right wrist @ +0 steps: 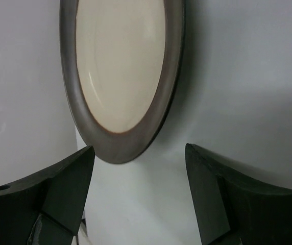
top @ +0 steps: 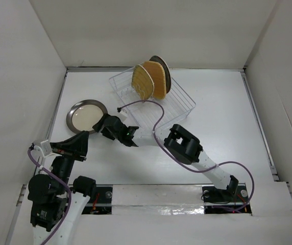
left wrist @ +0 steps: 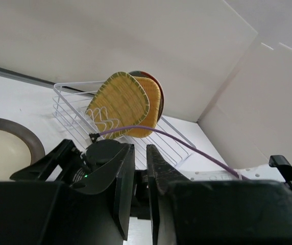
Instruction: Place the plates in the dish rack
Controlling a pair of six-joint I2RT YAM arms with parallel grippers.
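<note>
I need to ease my right gripper onto the cream plate's metallic rim [right wrist: 119, 152] next and close there, because the rim lies just ahead, between the gripper's open fingers.
The dish rack [top: 174, 104] stands at the back centre and also shows in the left wrist view [left wrist: 64, 104]. The yellow ribbed plate [top: 140, 81] and the orange plate [top: 157, 79] stand upright in it, with a dark plate's edge [top: 165, 70] behind them. In the left wrist view the yellow plate [left wrist: 118, 102] is in front of the orange one [left wrist: 151, 97]. The cream plate with a metallic rim [top: 86, 115] lies flat on the table, left of the rack. My right gripper [top: 100, 124] is open and empty at the plate's near edge [right wrist: 130, 148]; its fingertips [right wrist: 79, 168] flank that edge. My left gripper [top: 86, 135] is shut and empty just behind it [left wrist: 140, 149].
White walls enclose the table on three sides. The right arm [top: 184, 145] reaches across the table's middle, and its purple cable [top: 159, 120] loops over the rack's front corner. The right gripper's body [left wrist: 102, 158] sits right in front of my left fingers.
</note>
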